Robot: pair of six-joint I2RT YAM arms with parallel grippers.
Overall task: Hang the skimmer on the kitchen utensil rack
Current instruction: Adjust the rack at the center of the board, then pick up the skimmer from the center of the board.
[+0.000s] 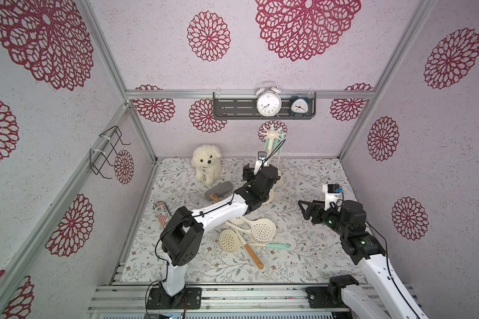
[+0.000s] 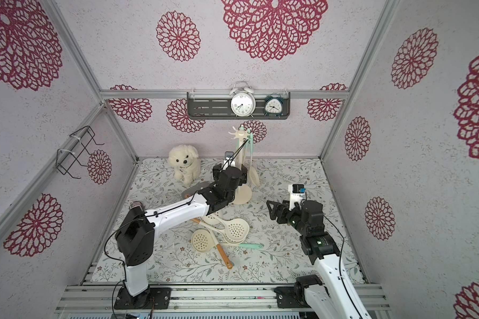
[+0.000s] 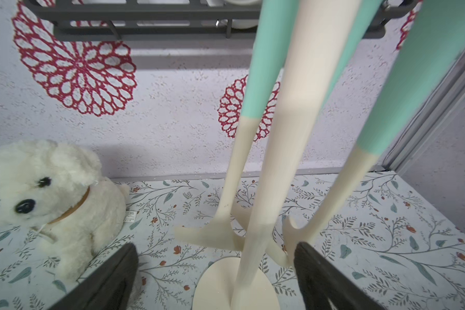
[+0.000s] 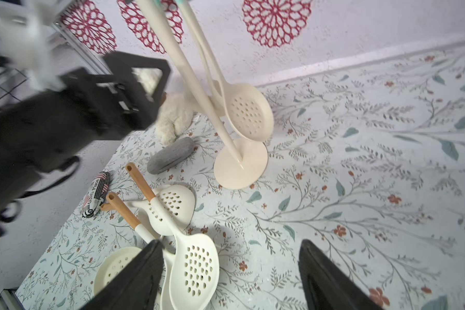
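A mint-handled skimmer lies in the pile, so I will pull my left gripper back from the pole, turn and lower it onto the bowl rim [image 1: 220, 242] opposite the handle.
The kitchen utensil rack [image 2: 237, 154] stands at the back of the mat, and its crown [image 1: 272, 134] carries mint-handled utensils. One of these is a cream skimmer [image 4: 249, 112] that hangs beside the pole [image 3: 269, 171]. My left gripper [image 3: 216, 246] is open, with a finger on either side of the pole above the round base [image 3: 215, 284], and holds nothing. The hanging skimmer's cream head ends right by one finger. Both top views show the left gripper [image 2: 230, 172] at the rack. My right gripper [image 4: 231, 244] hovers open and empty over the mat beside a pile of skimmers [image 1: 262, 229].
A plush dog [image 1: 207, 164], a grey pouch [image 1: 219, 190] and a striped roll [image 1: 161, 212] lie left of the rack. A dark shelf [image 1: 233, 106] with two clocks hangs on the back wall. A black wire rack [image 1: 105, 152] is on the left wall.
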